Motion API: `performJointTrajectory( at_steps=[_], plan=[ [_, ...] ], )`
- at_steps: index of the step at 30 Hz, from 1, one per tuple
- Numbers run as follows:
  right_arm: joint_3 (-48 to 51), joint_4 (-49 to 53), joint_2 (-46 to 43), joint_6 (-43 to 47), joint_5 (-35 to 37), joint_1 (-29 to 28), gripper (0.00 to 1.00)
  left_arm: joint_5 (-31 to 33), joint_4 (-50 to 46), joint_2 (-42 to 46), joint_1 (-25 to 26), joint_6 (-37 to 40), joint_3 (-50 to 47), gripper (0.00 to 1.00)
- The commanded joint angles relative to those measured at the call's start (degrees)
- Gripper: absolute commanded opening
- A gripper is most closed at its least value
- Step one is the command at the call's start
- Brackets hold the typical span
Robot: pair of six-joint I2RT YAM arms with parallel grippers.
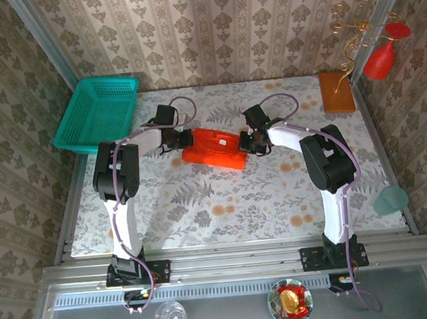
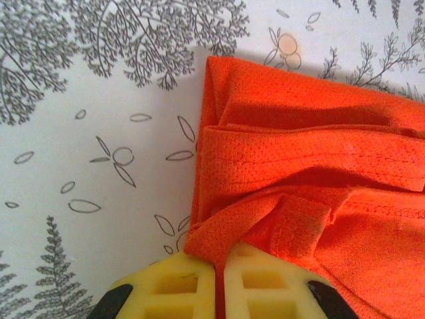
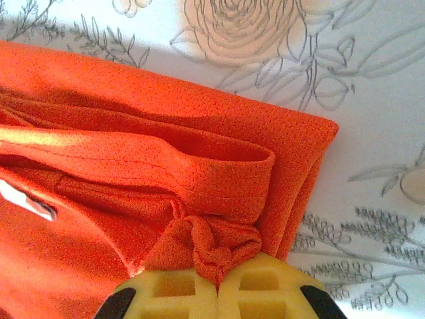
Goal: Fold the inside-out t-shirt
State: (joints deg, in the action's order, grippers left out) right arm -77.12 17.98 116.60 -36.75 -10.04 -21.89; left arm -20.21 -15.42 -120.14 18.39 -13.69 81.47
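Observation:
The right gripper pulls the folded t-shirt back over the open tabletop and releases it next, since that clear space lies between my gripper and base.
The orange-red t-shirt (image 1: pixel 214 147) lies as a folded, layered bundle in the far middle of the table. My left gripper (image 1: pixel 180 140) sits at its left end, shut on a fold of the cloth; the left wrist view shows the t-shirt (image 2: pixel 312 179) pinched between my yellow pads (image 2: pixel 174 287). My right gripper (image 1: pixel 248 143) is at the bundle's right end, shut on a bunched knot of the t-shirt (image 3: pixel 166 173) between its yellow pads (image 3: pixel 265 292). A white label (image 3: pixel 26 201) shows on the cloth.
A teal basket (image 1: pixel 97 113) stands at the far left corner. A brown-orange block (image 1: pixel 337 91) lies at the far right, with a red vase (image 1: pixel 380 59) and gold wire stand behind it. A teal cup (image 1: pixel 389 199) sits at the right edge.

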Motion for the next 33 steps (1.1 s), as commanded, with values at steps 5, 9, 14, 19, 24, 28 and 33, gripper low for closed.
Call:
performJointTrajectory(
  at_steps=[5,9,14,19,24,28,33],
  plan=[
    [15.53,6.66,-12.03,-7.22,2.13,-6.78,0.0,-2.93,-0.16,9.94,0.49,4.47,-9.93,0.12],
    [23.94,5.47,-19.4,-15.68,2.19,-12.6,0.0,-6.04,-0.92,12.28,1.52,6.9,-12.99,0.16],
    [25.34,9.2,-25.96,-17.82,3.26,-15.77,0.25,-8.14,-3.48,10.88,5.04,11.02,-12.69,0.27],
    [17.09,20.14,-27.51,-5.62,7.27,-15.05,0.32,-5.5,-1.8,13.17,6.4,9.19,-12.76,0.31],
    [7.73,22.81,-21.45,10.58,0.65,-14.93,0.33,-3.67,-2.1,18.96,5.85,7.47,-12.32,0.36],
    [-3.27,27.59,-13.86,21.11,-1.0,-14.94,0.35,-2.05,-6.41,21.83,4.85,5.99,-11.03,0.37],
    [-14.43,31.37,-3.41,28.07,-5.26,-15.24,0.35,-5.53,-9.06,21.02,1.89,3.51,-10.71,0.3]
  ],
)
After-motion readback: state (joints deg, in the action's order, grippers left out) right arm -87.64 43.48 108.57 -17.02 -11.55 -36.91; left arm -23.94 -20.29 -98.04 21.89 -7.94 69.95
